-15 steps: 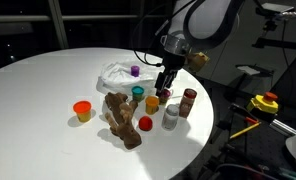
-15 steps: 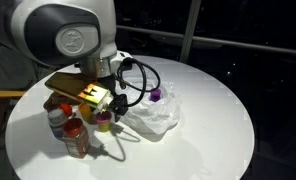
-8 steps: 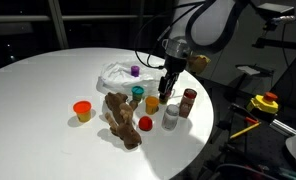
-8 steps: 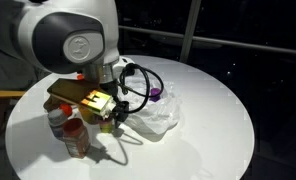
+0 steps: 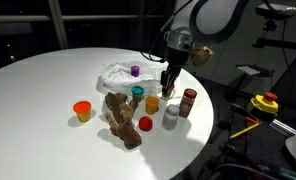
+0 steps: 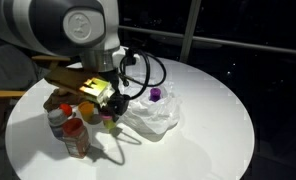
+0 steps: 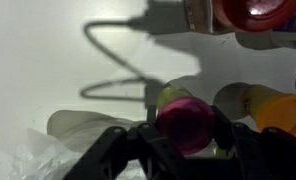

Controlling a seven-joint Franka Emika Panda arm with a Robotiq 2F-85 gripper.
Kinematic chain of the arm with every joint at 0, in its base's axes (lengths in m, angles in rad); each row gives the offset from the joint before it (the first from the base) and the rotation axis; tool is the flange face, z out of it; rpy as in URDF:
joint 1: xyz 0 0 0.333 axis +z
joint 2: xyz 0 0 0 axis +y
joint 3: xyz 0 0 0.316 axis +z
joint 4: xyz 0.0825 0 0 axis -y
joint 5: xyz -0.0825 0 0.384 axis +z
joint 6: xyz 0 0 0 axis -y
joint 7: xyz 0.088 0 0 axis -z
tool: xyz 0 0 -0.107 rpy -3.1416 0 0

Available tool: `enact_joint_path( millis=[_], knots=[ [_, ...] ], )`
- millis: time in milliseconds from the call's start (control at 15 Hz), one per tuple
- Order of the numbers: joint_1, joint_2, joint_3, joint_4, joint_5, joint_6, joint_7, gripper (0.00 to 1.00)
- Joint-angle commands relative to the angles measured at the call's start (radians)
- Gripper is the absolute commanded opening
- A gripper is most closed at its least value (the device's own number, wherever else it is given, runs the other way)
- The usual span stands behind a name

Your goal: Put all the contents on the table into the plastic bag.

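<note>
Next, my gripper rises with the small magenta-lidded jar, still outside the bag, crosses to the plastic bag beside the purple cup (image 5: 135, 71) and lowers to release it.
In the wrist view my gripper (image 7: 185, 128) is shut on a small magenta-lidded jar (image 7: 184, 122), one finger against each side of it. In an exterior view the gripper (image 5: 167, 90) hangs just right of the teal cup (image 5: 138, 92) and yellow cup (image 5: 152, 102), beside the crinkled plastic bag (image 5: 116, 75). A purple cup (image 5: 135, 71) rests on the bag. On the white table (image 5: 38, 90) lie the brown lumpy object (image 5: 120, 118), an orange cup (image 5: 83, 110), a red cup (image 5: 145, 124), a dark red-brown bottle (image 5: 189, 102) and a grey-white bottle (image 5: 170, 117).
The table edge runs close to the right of the bottles. A yellow and red object (image 5: 265, 103) sits off the table beyond it. A black cable loops from the wrist over the bag (image 6: 153, 115). The bottles (image 6: 73, 135) stand close under the arm.
The jaws have closed in from wide open onto the magenta-lidded jar. The wrist has risen slightly. Everything else on the table has stayed put.
</note>
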Motion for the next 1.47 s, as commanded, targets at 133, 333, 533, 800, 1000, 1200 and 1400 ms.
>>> enact_joint_path(
  millis=[133, 333, 533, 800, 1000, 1200, 1400],
  knots=[
    [0.023, -0.297, -0.014, 0.019, -0.139, -0.204, 0.159, 0.28],
    [-0.002, -0.282, 0.010, 0.113, -0.123, -0.218, 0.158, 0.28],
    [-0.010, -0.192, 0.009, 0.198, -0.105, -0.199, 0.137, 0.28],
    [-0.025, -0.027, -0.007, 0.285, -0.104, -0.178, 0.141, 0.28],
    [-0.031, 0.087, -0.028, 0.346, -0.106, -0.156, 0.156, 0.28],
    [-0.038, 0.163, -0.056, 0.384, -0.093, -0.098, 0.168, 0.28],
    [-0.049, 0.234, -0.076, 0.426, -0.067, -0.040, 0.170, 0.28]
  ],
)
